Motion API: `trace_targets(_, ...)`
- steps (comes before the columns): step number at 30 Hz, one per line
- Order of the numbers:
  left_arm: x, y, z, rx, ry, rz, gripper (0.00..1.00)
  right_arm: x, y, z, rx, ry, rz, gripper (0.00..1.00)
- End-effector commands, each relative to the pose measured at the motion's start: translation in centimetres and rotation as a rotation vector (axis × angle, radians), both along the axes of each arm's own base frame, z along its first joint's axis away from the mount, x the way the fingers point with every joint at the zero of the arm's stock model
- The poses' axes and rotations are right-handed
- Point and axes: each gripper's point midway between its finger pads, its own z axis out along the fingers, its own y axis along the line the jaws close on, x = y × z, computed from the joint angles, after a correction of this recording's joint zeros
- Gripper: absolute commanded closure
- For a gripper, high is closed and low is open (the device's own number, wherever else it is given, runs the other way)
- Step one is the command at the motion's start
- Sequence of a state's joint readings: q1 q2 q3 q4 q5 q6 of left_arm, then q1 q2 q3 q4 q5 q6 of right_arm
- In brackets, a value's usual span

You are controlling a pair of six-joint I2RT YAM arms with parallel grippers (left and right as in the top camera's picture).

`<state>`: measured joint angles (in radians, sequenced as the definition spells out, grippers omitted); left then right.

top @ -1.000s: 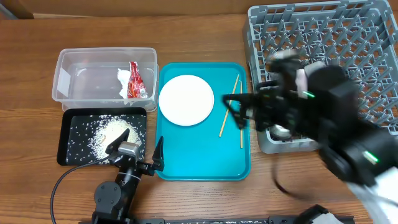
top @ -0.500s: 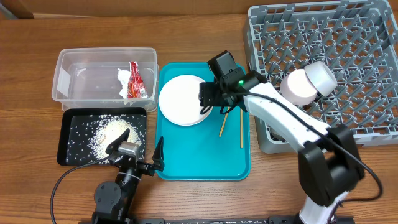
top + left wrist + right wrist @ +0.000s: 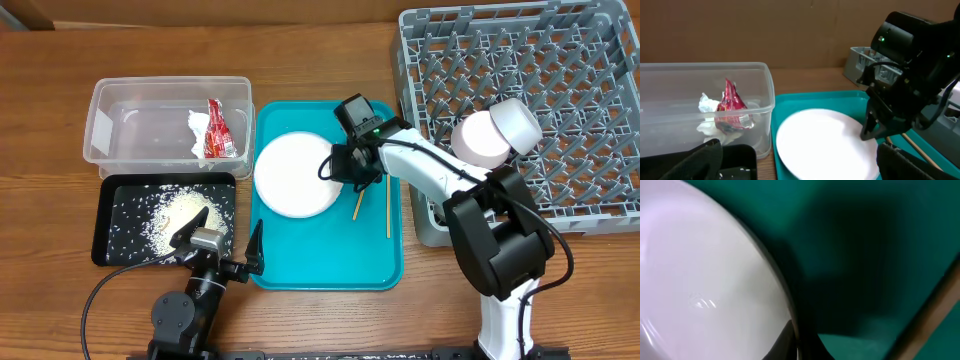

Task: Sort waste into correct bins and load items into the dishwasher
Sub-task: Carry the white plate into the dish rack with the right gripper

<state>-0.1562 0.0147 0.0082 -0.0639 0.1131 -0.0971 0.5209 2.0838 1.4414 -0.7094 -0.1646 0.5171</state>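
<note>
The right gripper lifts the plate outward over the dish rack next, then tilts it down past the bowls, where the dish rack's wires stand empty (image 3: 576,128).
The round white plate (image 3: 290,178) lies on the teal tray (image 3: 330,255). My right gripper (image 3: 340,168) is shut on the plate's right rim; in the right wrist view the plate (image 3: 700,280) fills the left and its edge sits between the dark fingertips (image 3: 785,342). Two wooden chopsticks (image 3: 388,212) lie on the tray just right of the plate. White rice (image 3: 175,215) is piled in the black tray (image 3: 108,240), and the red-and-white wrapper (image 3: 214,130) is in the clear tub (image 3: 100,110). My left gripper (image 3: 222,238) stands open near the front edge, holding nothing.
The grey dish rack (image 3: 560,60) fills the back right, with two pale bowls (image 3: 495,135) tipped on their sides inside it. From the left wrist camera the clear tub (image 3: 765,75) stands at the left, the plate (image 3: 825,145) and right gripper (image 3: 880,127) ahead.
My right arm swung from the rack over to the plate and its jaws closed on the plate's right rim. The plate has shifted slightly toward the front. The left arm is unmoved.
</note>
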Motion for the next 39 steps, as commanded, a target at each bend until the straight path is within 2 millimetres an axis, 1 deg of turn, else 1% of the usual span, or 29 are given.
trace_targets(1,0.0,0.0,0.0,0.003,-0.006,-0.003,0.0,2.4,-1.5,5.4,0.001,-0.146,-0.023,0.96)
trace_targets(2,0.0,0.0,0.0,0.003,-0.006,-0.004,0.0,2.7,-1.9,6.5,-0.008,-0.181,-0.023,0.96)
trace_targets(4,0.0,0.0,0.0,0.003,-0.005,-0.004,0.0,3.8,-3.7,10.3,-0.056,-0.303,-0.038,0.96)
trace_targets(6,0.0,0.0,0.0,0.003,-0.005,-0.004,0.0,4.7,-6.2,14.6,-0.135,-0.445,-0.087,0.96)
trace_targets(7,0.0,0.0,0.0,0.003,-0.005,-0.004,0.0,5.1,-7.8,16.8,-0.188,-0.517,-0.123,0.96)
trace_targets(8,0.0,0.0,0.0,0.003,-0.006,-0.004,0.0,5.3,-9.5,19.1,-0.249,-0.59,-0.164,0.96)
trace_targets(9,0.0,0.0,0.0,0.003,-0.006,-0.004,0.0,5.4,-11.8,21.6,-0.332,-0.672,-0.241,0.96)
trace_targets(12,0.0,0.0,0.0,0.003,-0.006,-0.004,0.0,4.8,-18.5,27.7,-0.583,-0.85,-0.478,0.96)
trace_targets(13,0.0,0.0,0.0,0.003,-0.006,-0.004,0.0,4.4,-20.5,29.3,-0.671,-0.891,-0.548,0.96)
trace_targets(15,0.0,0.0,0.0,0.003,-0.006,-0.004,0.0,3.9,-23.5,31.3,-0.836,-0.932,-0.619,0.96)
trace_targets(16,0.0,0.0,0.0,0.003,-0.006,-0.003,0.0,4.0,-24.4,31.7,-0.883,-0.931,-0.625,0.96)
trace_targets(18,0.0,0.0,0.0,0.003,-0.006,-0.004,0.0,4.9,-26.6,31.4,-0.92,-0.913,-0.648,0.96)
trace_targets(24,0.0,0.0,0.0,0.003,-0.006,-0.004,0.0,7.2,-31.2,28.9,-0.936,-0.855,-0.725,0.96)
trace_targets(26,0.0,0.0,0.0,0.003,-0.005,-0.004,0.0,8.4,-32.1,27.9,-0.951,-0.839,-0.692,0.96)
trace_targets(28,0.0,0.0,0.0,0.003,-0.006,-0.004,0.0,9.8,-32.5,26.9,-0.963,-0.827,-0.629,0.96)
trace_targets(32,0.0,0.0,0.0,0.003,-0.005,-0.004,0.0,11.5,-32.5,24.9,-1.007,-0.804,-0.552,0.96)
trace_targets(39,0.0,0.0,0.0,0.003,-0.006,-0.004,0.0,13.0,-32.3,21.0,-1.027,-0.747,-0.509,0.96)
